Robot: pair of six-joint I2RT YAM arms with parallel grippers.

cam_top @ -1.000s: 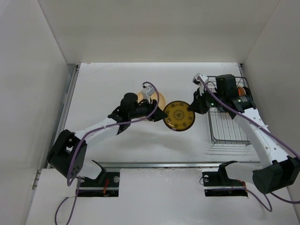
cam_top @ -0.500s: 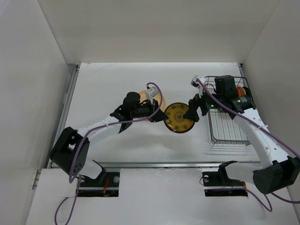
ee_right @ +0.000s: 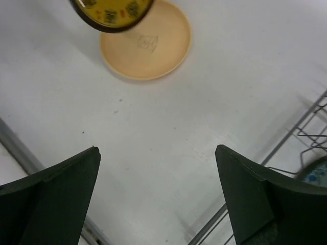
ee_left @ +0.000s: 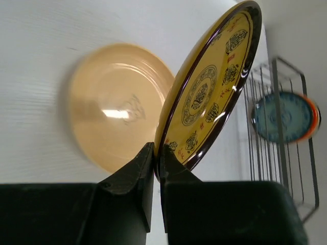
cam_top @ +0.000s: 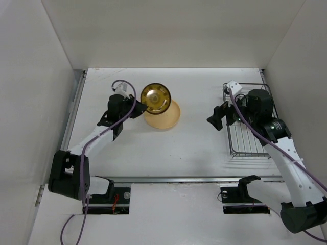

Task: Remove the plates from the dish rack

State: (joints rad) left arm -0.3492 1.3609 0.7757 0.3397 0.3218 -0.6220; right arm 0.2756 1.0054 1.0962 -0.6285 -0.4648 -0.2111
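Note:
The yellow plate should next move with my left gripper to the left in the top view, then down to the empty table beside the peach plate below.
My left gripper is shut on the rim of a yellow-patterned plate with a dark rim, holding it on edge above the table. In the top view this yellow plate hangs over the back edge of a plain peach plate lying flat on the table. My right gripper stands open and empty beside the left side of the dish rack. The left wrist view shows a light blue plate upright in the rack, with an orange-red plate behind it.
The grey wire rack sits at the table's right side, near the right wall. A metal rail runs along the table's left edge. White walls close in the left, back and right.
My right gripper opened, let go of the yellow plate and drew back toward the rack. My left gripper closed on the plate and carried it left and back, over the peach plate.

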